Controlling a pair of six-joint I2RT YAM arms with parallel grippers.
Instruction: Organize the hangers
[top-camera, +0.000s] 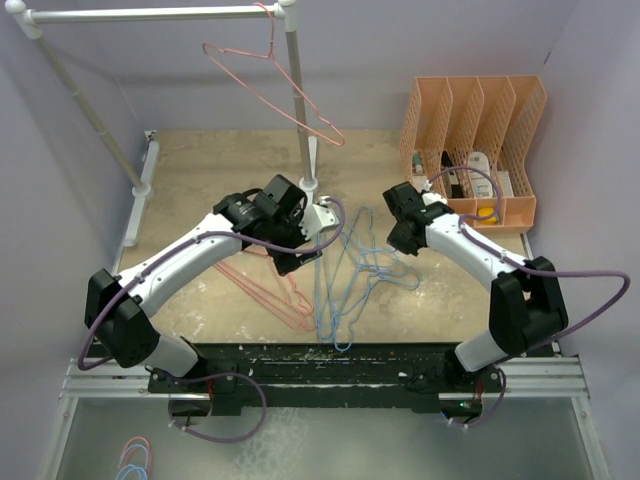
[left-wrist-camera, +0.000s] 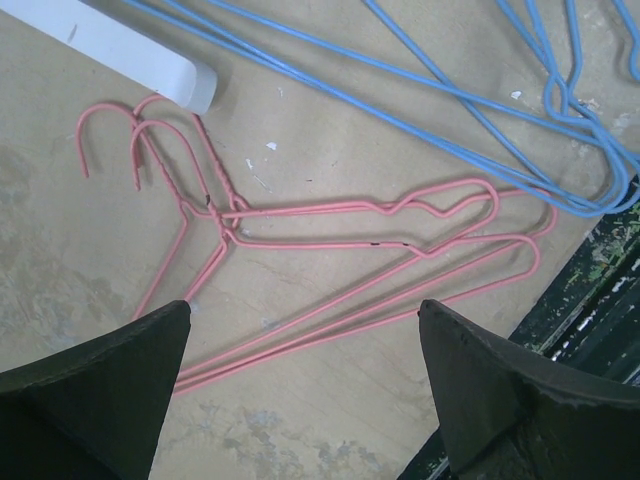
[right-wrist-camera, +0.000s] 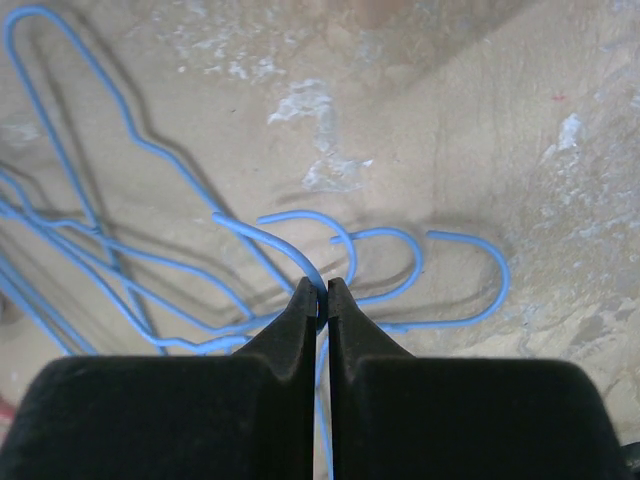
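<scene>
The left gripper isn't holding anything and next needs to move off the pink hangers, back and down onto the blue hanger's long wires, because the right gripper already holds a blue hook.
Two pink hangers (left-wrist-camera: 350, 240) lie flat on the table, hooks to the back. My left gripper (left-wrist-camera: 305, 305) is open and empty, hovering over their long lower wires; in the top view it (top-camera: 300, 255) is above the pink hangers (top-camera: 270, 290). Several blue hangers (top-camera: 350, 280) lie tangled mid-table. My right gripper (right-wrist-camera: 322, 285) is shut on the hook of one blue hanger (right-wrist-camera: 265, 240), just over the table; the other blue hooks (right-wrist-camera: 470, 270) lie beside it. Another pink hanger (top-camera: 275, 85) hangs from the rack's rail.
The white pole rack (top-camera: 300, 100) stands at the back, its foot (left-wrist-camera: 130, 50) close to the pink hooks. An orange slotted file holder (top-camera: 475, 140) with small items stands at the back right. The black mounting rail (top-camera: 330, 360) runs along the near edge.
</scene>
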